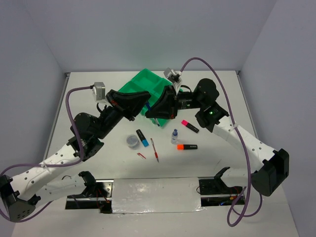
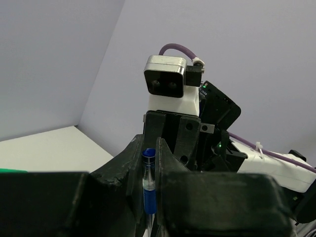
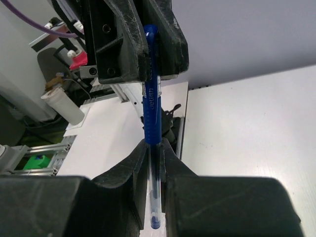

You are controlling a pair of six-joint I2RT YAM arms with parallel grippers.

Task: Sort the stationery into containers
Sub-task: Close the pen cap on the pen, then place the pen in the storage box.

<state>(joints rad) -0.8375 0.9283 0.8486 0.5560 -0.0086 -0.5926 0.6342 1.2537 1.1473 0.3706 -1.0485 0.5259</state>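
Note:
The near part of the bright green tray lies below, so the robot's right gripper should next tip its level fingers downward, lower the pen onto that part and let it go there.
A thin blue pen [image 3: 151,108] is held in the air between both arms, over the near edge of the bright green tray [image 1: 148,81]. My left gripper [image 2: 150,144] is shut on its capped end [image 2: 148,183]. My right gripper [image 3: 155,148] is shut on its clear barrel, with the blunt rear end pointing back between my fingers. In the top view the two grippers meet at the pen [image 1: 148,106]. On the table lie a grey tin [image 1: 132,141], a blue-capped highlighter [image 1: 142,138], a red pen [image 1: 155,149], a small bottle [image 1: 174,137], a pink highlighter [image 1: 189,126] and an orange highlighter [image 1: 186,146].
A short red piece [image 1: 141,156] lies near the red pen. The arm bases and a metal plate [image 1: 155,195] line the near edge. The left gripper's fingers [image 3: 128,44] fill the top of the right wrist view.

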